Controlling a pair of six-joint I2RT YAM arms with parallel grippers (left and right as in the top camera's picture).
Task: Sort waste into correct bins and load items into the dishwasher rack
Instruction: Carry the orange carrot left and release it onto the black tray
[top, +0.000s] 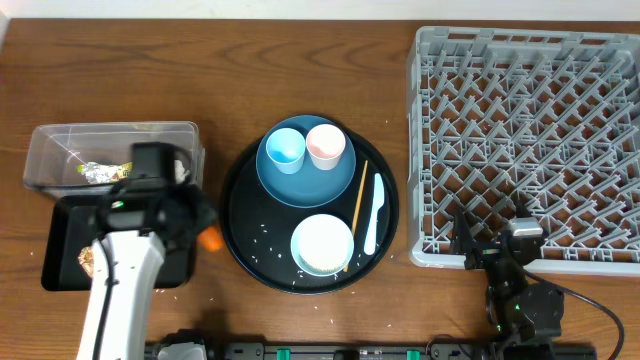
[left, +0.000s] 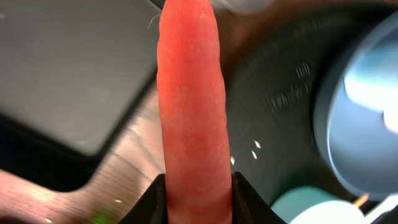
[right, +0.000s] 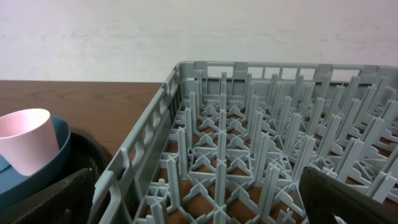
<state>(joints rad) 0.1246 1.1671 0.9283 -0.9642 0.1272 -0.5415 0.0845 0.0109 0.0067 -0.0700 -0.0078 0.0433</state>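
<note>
The orange carrot piece needs to go to the left in the overhead view, over the shallow black tray, so my left gripper will carry it there next.
My left gripper (left: 194, 193) is shut on the orange carrot piece (left: 191, 93), which sticks out between the shallow black tray (top: 60, 235) and the round black tray (top: 240, 215); it shows orange in the overhead view (top: 210, 238). The clear tub (top: 50, 145) holds crumpled foil (top: 98, 172). A brown lump (top: 87, 260) lies in the shallow tray. The dark-blue plate (top: 275, 185) carries the light-blue cup (top: 285, 149) and pink cup (top: 325, 146). White bowl (top: 322, 243), chopstick (top: 356, 210) and white utensil (top: 373, 212) lie on the round tray. My right gripper (right: 199, 199) is open at the grey rack's (top: 520, 140) front-left corner.
White rice grains (top: 262, 232) are scattered on the round tray. The rack (right: 249, 143) fills the right wrist view, with the pink cup (right: 25, 138) at its left. Bare brown table lies between the trays and the rack.
</note>
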